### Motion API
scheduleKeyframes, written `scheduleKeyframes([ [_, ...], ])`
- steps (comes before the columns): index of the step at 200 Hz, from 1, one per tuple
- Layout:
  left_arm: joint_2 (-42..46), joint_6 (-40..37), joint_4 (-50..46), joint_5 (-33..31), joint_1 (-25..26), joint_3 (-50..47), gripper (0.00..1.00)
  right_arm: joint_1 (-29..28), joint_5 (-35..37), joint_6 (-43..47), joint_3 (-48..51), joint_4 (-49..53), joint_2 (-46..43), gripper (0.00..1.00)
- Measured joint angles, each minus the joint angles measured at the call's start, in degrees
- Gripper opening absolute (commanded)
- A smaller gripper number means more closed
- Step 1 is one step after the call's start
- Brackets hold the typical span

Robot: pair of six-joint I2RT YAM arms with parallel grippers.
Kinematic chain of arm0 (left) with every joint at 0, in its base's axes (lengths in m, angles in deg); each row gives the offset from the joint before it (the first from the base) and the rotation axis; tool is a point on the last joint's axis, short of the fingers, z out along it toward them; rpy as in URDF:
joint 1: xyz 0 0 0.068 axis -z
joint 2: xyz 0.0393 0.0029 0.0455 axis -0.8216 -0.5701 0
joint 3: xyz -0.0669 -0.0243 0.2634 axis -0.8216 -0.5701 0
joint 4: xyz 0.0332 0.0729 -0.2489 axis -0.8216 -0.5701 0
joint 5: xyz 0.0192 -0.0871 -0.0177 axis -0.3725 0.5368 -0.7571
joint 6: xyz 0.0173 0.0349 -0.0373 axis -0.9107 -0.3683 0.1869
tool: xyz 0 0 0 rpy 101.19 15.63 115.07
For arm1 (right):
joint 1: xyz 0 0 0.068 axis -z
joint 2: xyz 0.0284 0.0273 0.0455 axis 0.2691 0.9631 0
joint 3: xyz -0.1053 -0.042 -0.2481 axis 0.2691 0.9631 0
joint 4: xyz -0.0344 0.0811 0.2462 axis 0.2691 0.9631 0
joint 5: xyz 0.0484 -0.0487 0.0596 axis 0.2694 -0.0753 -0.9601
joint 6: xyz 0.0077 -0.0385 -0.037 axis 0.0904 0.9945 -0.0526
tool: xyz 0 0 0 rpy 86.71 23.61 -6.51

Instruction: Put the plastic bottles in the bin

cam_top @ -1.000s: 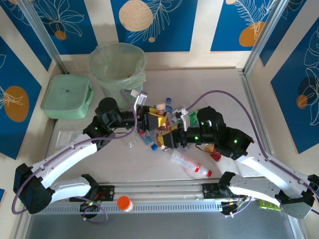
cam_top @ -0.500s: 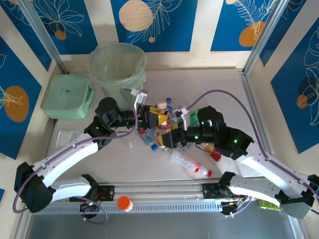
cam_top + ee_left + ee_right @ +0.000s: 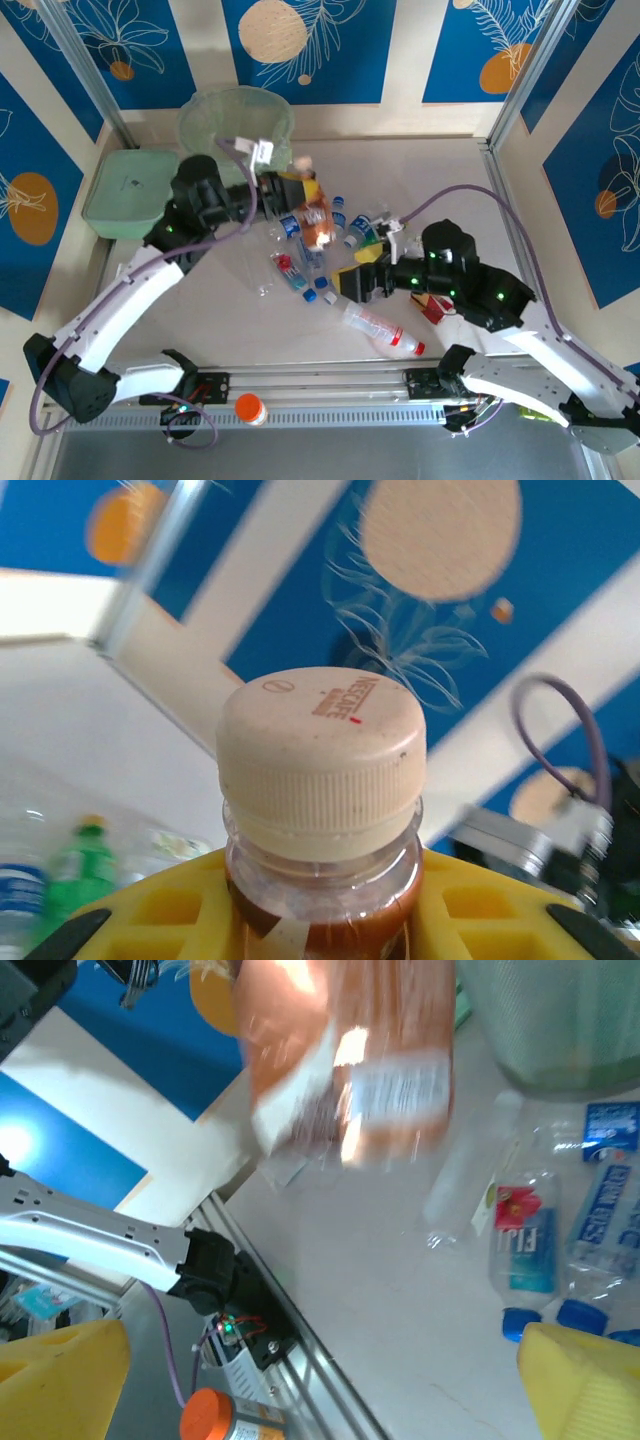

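My left gripper needs to move the brown bottle [image 3: 318, 222] outward over the bin's rim and down into the bin's opening [image 3: 236, 118], then let go of it. The bottle is still hanging beside the bin.
My left gripper [image 3: 303, 188] is shut on a brown plastic bottle [image 3: 318, 222] with a cream cap, held in the air just right of the bin [image 3: 235, 125]. In the left wrist view the bottle's neck [image 3: 320, 880] sits between the yellow fingers [image 3: 165, 912]. The right gripper [image 3: 358, 268] stands open over the table, with nothing between its fingertips [image 3: 585, 1380]. The right wrist view shows the held bottle [image 3: 350, 1060] blurred above. Several clear, blue-capped bottles [image 3: 330, 240] lie in a loose pile. One red-capped bottle [image 3: 380, 330] lies nearer the front.
A flat green lidded box [image 3: 135, 190] sits left of the bin. An orange-capped white item [image 3: 250, 408] rests on the front rail and appears again as the orange-capped item [image 3: 230, 1420]. Flattened bottles [image 3: 520, 1240] lie under the right gripper. A red object [image 3: 437, 308] is beside the right arm.
The left arm has carried the brown bottle up and left toward the bin. The right gripper let go of it, opened wide and drew back to the right.
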Motion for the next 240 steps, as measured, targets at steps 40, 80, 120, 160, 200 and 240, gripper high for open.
scheduleKeyframes([
  [40,-9.53,-2.01,-14.23,-9.40,-9.27,17.59,0.06,4.92,-0.44,0.63,-0.28,2.51,-2.54,0.99],
  [80,-20.50,-3.89,-27.43,-22.53,-14.29,35.95,0.08,7.41,-1.99,1.29,-0.22,4.15,-2.43,0.99],
  [120,-32.41,-4.72,-39.19,-33.92,-16.31,54.18,0.06,9.51,-4.72,1.49,1.38,4.94,-2.43,0.99],
  [160,-45.64,-5.86,-50.01,-42.60,-17.27,69.53,0.03,9.79,-6.38,1.49,2.21,5.11,-2.36,0.98],
  [200,-51.58,-6.01,-56.94,-49.44,-17.31,71.08,0.04,9.86,-6.73,1.44,4.15,4.48,-2.32,0.98],
  [240,-54.99,-5.97,-60.63,-53.90,-17.46,71.43,0.10,9.94,-6.99,0.81,6.34,3.67,-1.95,0.98],
])
